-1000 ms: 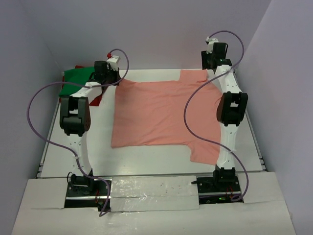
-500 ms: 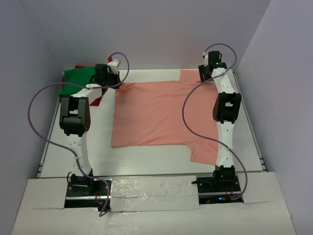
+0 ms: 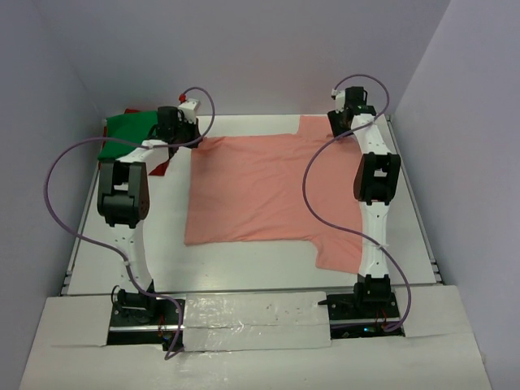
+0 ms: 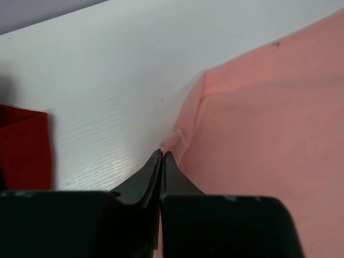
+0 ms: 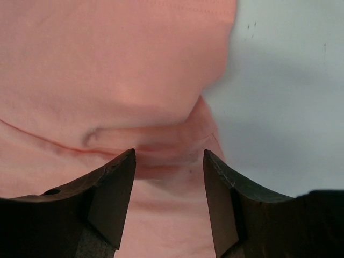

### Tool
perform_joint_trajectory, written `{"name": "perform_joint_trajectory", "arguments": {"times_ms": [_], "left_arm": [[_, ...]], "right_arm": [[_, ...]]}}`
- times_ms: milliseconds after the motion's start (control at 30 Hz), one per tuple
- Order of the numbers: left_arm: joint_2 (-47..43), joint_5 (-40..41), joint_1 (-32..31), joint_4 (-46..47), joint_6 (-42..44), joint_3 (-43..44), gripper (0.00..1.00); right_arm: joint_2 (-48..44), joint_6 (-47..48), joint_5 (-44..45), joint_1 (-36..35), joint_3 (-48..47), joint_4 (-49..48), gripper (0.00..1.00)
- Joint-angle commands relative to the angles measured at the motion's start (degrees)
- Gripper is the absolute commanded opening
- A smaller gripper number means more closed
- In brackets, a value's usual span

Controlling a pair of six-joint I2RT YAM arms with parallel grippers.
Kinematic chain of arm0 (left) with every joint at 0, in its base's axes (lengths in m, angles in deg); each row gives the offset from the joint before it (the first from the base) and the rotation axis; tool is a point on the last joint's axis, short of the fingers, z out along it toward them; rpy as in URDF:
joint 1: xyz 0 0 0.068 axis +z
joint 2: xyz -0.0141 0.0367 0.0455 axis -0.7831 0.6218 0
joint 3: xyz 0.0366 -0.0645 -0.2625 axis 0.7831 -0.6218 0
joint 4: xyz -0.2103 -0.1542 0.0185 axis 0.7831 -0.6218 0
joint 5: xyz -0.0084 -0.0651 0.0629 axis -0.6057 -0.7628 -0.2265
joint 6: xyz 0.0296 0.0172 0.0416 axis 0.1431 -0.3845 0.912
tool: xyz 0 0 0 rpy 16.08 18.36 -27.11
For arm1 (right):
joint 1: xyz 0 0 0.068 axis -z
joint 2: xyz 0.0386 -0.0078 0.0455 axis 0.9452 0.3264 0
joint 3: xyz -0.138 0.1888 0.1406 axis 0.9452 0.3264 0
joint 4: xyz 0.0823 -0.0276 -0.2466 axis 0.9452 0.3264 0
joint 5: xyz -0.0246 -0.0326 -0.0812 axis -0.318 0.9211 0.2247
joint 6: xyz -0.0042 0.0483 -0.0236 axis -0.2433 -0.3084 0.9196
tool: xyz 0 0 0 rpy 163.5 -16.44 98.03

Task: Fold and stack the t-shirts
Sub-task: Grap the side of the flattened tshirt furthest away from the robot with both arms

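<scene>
The shirt's side edge (image 3: 194,187) still lies unfolded. My left gripper needs to lift the pink shirt's pinched corner, bring it back over that edge, lower and release it.
The salmon-pink t-shirt (image 3: 268,183) lies spread flat on the white table. My left gripper (image 3: 197,140) is at its far left corner, shut on a pinch of the pink cloth (image 4: 174,141). My right gripper (image 3: 341,128) is at the far right corner, open, its jaws standing either side of a rumpled fold of the pink shirt (image 5: 161,145). The green t-shirt (image 3: 126,134) lies folded at the far left on the dark red t-shirt (image 3: 159,166), whose edge also shows in the left wrist view (image 4: 24,148).
The table (image 3: 252,264) is walled by purple panels at the back and both sides. The arm bases stand at the near edge on a foil-covered strip (image 3: 256,317). Purple cables loop over both arms.
The right gripper has moved slightly to the front and left, down onto the far right corner of the pink shirt. The left gripper has stayed at the far left corner.
</scene>
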Motion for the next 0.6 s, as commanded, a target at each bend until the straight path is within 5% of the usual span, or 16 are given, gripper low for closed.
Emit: {"name": "perform_joint_trajectory", "arguments": {"times_ms": [0,100,567], "left_arm": [[-4.63,-1.18,-0.43,3.2,0.62,-1.02,0.0],[-4.98,-1.09,-0.43,3.64,0.53,-1.72,0.0],[-7.44,-0.83,-0.43,4.61,0.18,-4.71,0.0]], "right_arm": [[-4.16,2.74,-1.45,-0.74,2.65,-4.92,0.6],[-6.97,3.19,-0.04,-0.92,7.24,-12.11,0.6],[-5.58,9.08,-3.03,-1.36,9.72,-17.24,0.57]]}}
